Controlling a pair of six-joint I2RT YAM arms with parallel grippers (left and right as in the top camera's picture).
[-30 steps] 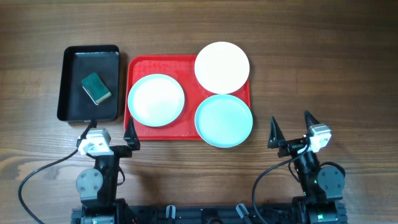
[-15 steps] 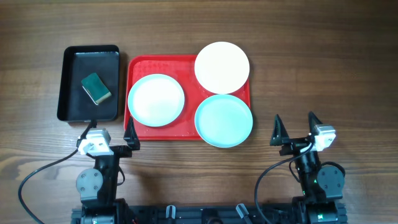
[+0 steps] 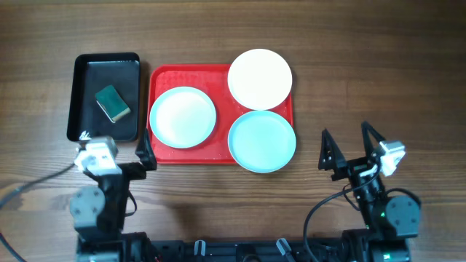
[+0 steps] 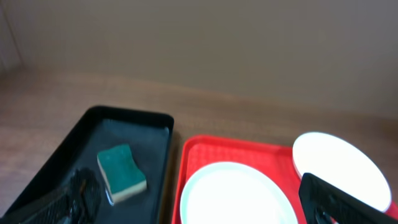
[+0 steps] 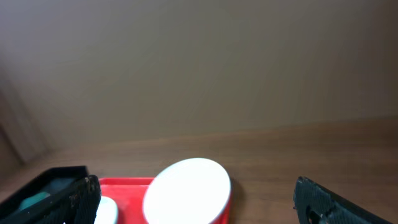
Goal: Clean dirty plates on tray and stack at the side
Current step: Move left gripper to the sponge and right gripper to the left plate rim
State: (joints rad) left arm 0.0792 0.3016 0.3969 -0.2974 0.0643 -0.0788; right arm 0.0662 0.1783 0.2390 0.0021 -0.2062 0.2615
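Observation:
I will move my right gripper to the left in the overhead view and down onto the left plate's rim facing mid-tray (image 3: 215, 112) (image 5: 116, 211), because bare tray shows beside it.
The red tray (image 3: 222, 81) holds three plates. A pale mint plate with a whitish centre (image 3: 183, 117) lies on its left, a cream-white plate (image 3: 260, 78) overhangs its back right rim, and a second mint plate (image 3: 261, 140) overhangs its front right corner. My left gripper (image 3: 114, 138) stands open near the tray's front left corner, with nothing between its fingers. In the left wrist view the left mint plate (image 4: 236, 196) and the cream plate (image 4: 339, 158) lie ahead. My right gripper (image 3: 346, 131) is open and empty over bare table, to the right of the tray.
A black bin (image 3: 81, 94) stands left of the tray with a green sponge (image 3: 112, 102) inside it. That sponge (image 4: 121, 172) also shows in the left wrist view. Wooden table surrounds everything.
My left gripper has moved left and slightly toward the back. The right gripper has drifted slightly right. Both stay open and the plates have not moved.

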